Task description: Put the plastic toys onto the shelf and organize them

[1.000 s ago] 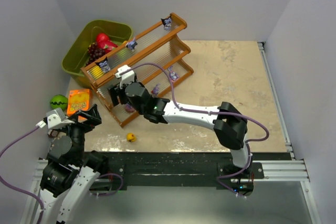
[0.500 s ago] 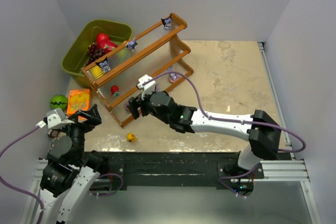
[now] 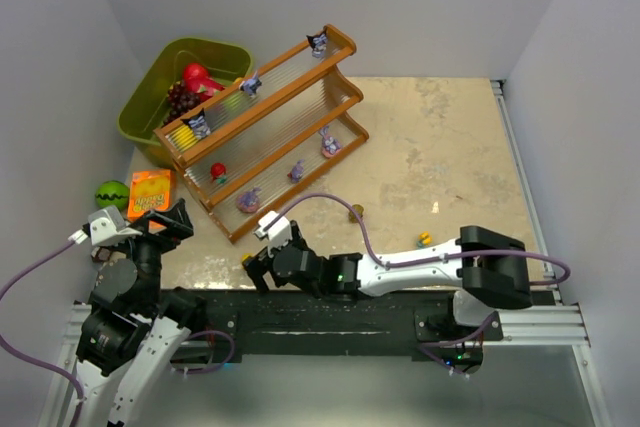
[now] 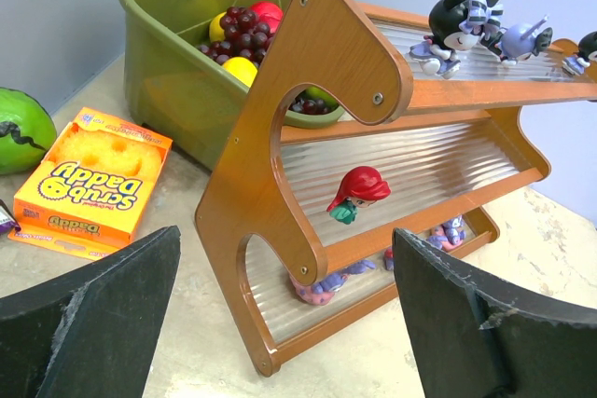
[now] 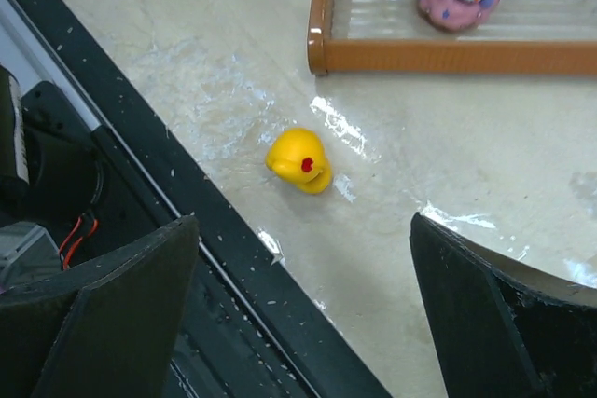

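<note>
I should lower my right gripper's open fingers left in the top view, around the sides of the round yellow toy (image 5: 300, 160) below.
The shelf (image 3: 283, 75) stands tilted at the back left. Three dark toys (image 3: 250, 84) are on its top tier, a red-haired one (image 4: 359, 191) on the middle tier and three purple ones (image 3: 248, 200) on the bottom tier. A yellow toy (image 5: 300, 160) lies on the table just before the shelf's near corner (image 5: 320, 53). My right gripper (image 5: 303, 221) hovers open over it, nothing between its fingers. An olive toy (image 3: 356, 213) and a small yellow-green toy (image 3: 425, 239) lie on the table further right. My left gripper (image 4: 284, 240) is open and empty, facing the shelf's end.
An olive-green bin (image 3: 150, 97) with red fruit and grapes stands behind the shelf. A green striped ball (image 3: 111, 193) and an orange Scrub Daddy box (image 3: 150, 192) lie at the left. The black rail (image 3: 330, 312) runs along the table's near edge, right under my right gripper (image 3: 258, 269).
My right arm has pulled back from the shelf's middle tier to the table's near edge, over the yellow toy, leaving the red-haired toy on that tier. Its jaws have opened wider. The left arm is unmoved.
</note>
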Controlling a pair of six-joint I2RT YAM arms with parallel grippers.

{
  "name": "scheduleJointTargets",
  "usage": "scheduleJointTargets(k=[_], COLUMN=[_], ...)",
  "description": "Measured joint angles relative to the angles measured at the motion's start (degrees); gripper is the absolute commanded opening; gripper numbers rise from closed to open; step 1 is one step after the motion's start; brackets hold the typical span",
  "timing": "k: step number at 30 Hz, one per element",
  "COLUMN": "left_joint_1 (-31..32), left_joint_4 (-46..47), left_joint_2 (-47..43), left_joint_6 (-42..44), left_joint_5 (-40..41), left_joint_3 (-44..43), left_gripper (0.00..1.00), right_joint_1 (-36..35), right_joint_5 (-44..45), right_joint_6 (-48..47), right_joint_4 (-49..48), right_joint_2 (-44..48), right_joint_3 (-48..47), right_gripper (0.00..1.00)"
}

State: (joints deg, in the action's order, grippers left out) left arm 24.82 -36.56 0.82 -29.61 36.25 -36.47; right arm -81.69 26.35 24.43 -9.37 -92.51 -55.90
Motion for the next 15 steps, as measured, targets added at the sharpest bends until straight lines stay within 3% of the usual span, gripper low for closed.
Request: scheduleJointTargets(k=[15], left_joint_1=[0.0], left_joint_4=[0.0], left_joint_2=[0.0], left_joint_6=[0.04], left_joint_5=[-0.11], left_joint_3=[0.0], left_gripper=[1.0], right_joint_1=[-2.99], right_joint_5=[7.32], right_joint_6=[7.78], right_joint_4=[-9.66], right_joint_2=[-13.05], right_joint_3=[-0.07], right_gripper=[0.9])
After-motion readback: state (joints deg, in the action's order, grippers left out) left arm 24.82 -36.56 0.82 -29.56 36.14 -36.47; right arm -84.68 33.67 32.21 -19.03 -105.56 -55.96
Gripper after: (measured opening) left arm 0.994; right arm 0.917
